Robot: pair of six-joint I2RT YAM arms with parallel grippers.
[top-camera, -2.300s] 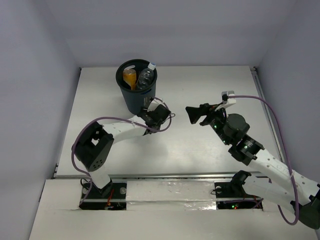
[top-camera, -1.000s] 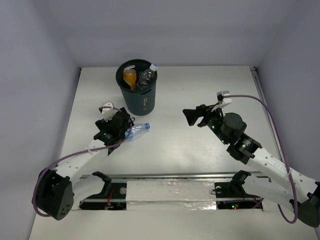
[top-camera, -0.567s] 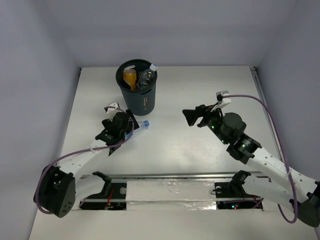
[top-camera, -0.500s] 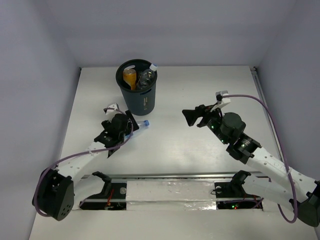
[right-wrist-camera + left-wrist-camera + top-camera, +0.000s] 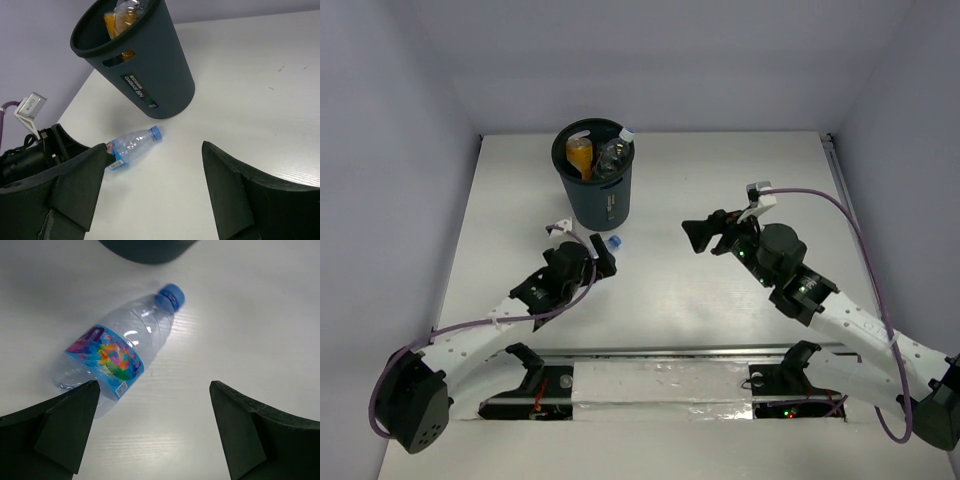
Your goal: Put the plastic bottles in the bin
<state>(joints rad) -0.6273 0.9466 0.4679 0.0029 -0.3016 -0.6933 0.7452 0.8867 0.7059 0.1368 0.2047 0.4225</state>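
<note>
The left gripper will next turn and come down onto the clear body between label and cap, because the bottle lies at a slant to the gripper's open fingers.
A small clear plastic bottle with a blue label and blue cap lies on its side on the white table, just in front of the dark grey bin. My left gripper hovers open over it; the bottle's base is by the left finger, untouched. From above only the bottle's cap shows beside the left gripper. Two bottles stand in the bin: an orange one and a clear one. My right gripper hangs open and empty, right of the bin.
In the right wrist view the bin and the lying bottle show between the fingers of the right gripper, and the left arm's wrist shows at the left edge, beyond the left finger. A raised rail runs along the table's right edge. Grey walls close three sides.
My left arm has swung left, then a little back to the right, over the bottle. The bottle's cap has shifted slightly towards the bin. The right gripper has barely moved.
</note>
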